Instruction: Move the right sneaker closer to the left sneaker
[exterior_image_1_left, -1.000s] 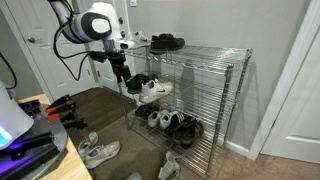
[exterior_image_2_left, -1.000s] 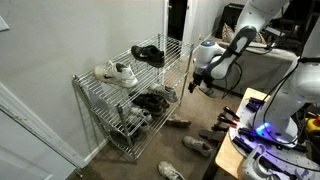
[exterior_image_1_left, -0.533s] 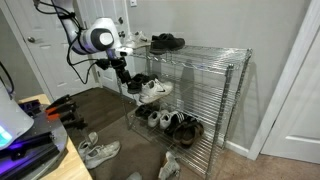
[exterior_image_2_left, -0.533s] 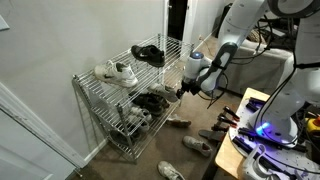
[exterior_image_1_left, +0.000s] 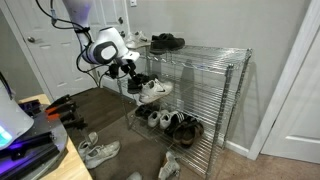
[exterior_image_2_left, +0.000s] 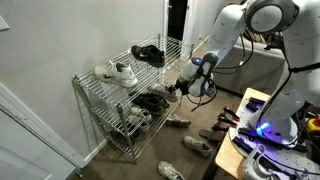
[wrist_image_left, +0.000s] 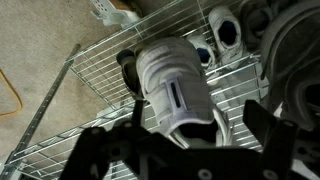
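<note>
The robot next needs to move its gripper down and to the left in the wrist view, onto the collar's edge (exterior_image_1_left: 147, 86) (wrist_image_left: 182, 123) of the white sneaker.
A white sneaker (wrist_image_left: 176, 88) with a dark side marking lies on the wire shelf, straight below me in the wrist view. My gripper (wrist_image_left: 185, 128) is open, with one dark finger on each side of the sneaker's near end. In an exterior view the gripper (exterior_image_1_left: 128, 72) is at the near end of the middle shelf, by a white sneaker (exterior_image_1_left: 156, 90). In an exterior view the gripper (exterior_image_2_left: 178, 88) is at the rack's end, and two white sneakers (exterior_image_2_left: 117, 72) lie further along the rack. I cannot tell which of the pair is under me.
The wire rack (exterior_image_1_left: 232, 70) stands against the wall. Black shoes (exterior_image_1_left: 167, 42) sit on its top shelf, and a dark shoe (exterior_image_1_left: 135, 82) lies beside the white sneaker. More shoes (exterior_image_1_left: 178, 124) fill the bottom shelf. Worn sneakers (exterior_image_1_left: 98, 150) lie on the carpet.
The arm has swung down and in towards the rack. The gripper has gone from beside the rack's end to just over the white sneaker on the middle shelf.
</note>
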